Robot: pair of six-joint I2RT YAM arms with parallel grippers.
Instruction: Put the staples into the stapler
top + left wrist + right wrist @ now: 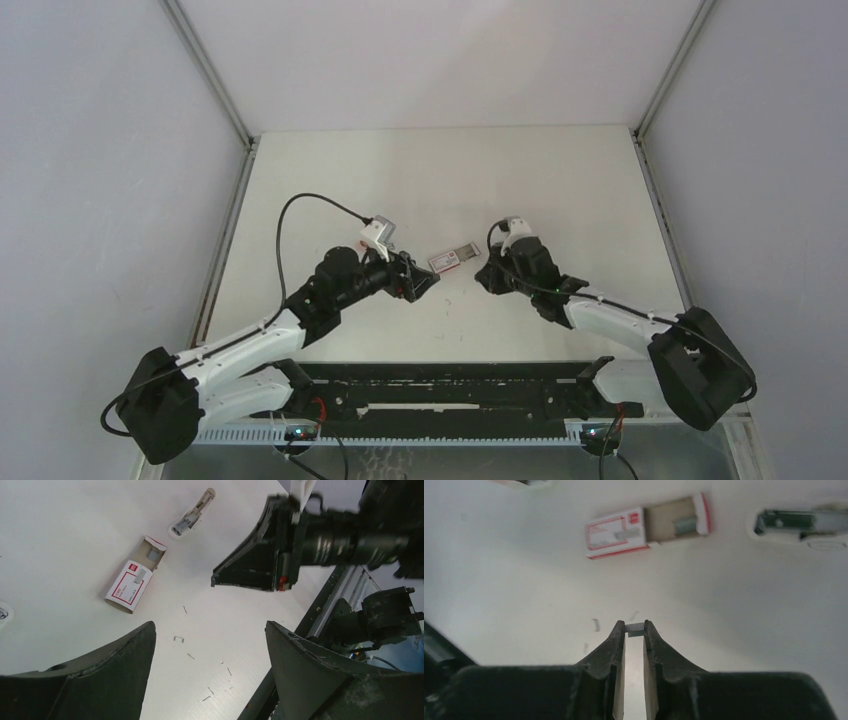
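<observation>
My right gripper brings the strip of staples down onto the bare tabletop beside the box's open tray next and releases it, since that clear spot lies below.
The staples box (447, 261) lies between the two grippers, a white sleeve with red trim and a red logo (129, 584) and its inner tray (676, 524) slid out, grey staples inside. The white stapler (192, 516) lies open just beyond the tray's end (801, 522). My right gripper (635, 628) is shut on a short grey strip of staples pinched at its fingertips, above the table near the box (488, 275). My left gripper (210, 627) stands wide open over bare table with nothing between its fingers (420, 280).
Several loose single staples (178, 639) are scattered on the white table (450, 180) under the left gripper. Grey walls close in the table on three sides. A black rail (450, 395) runs along the near edge.
</observation>
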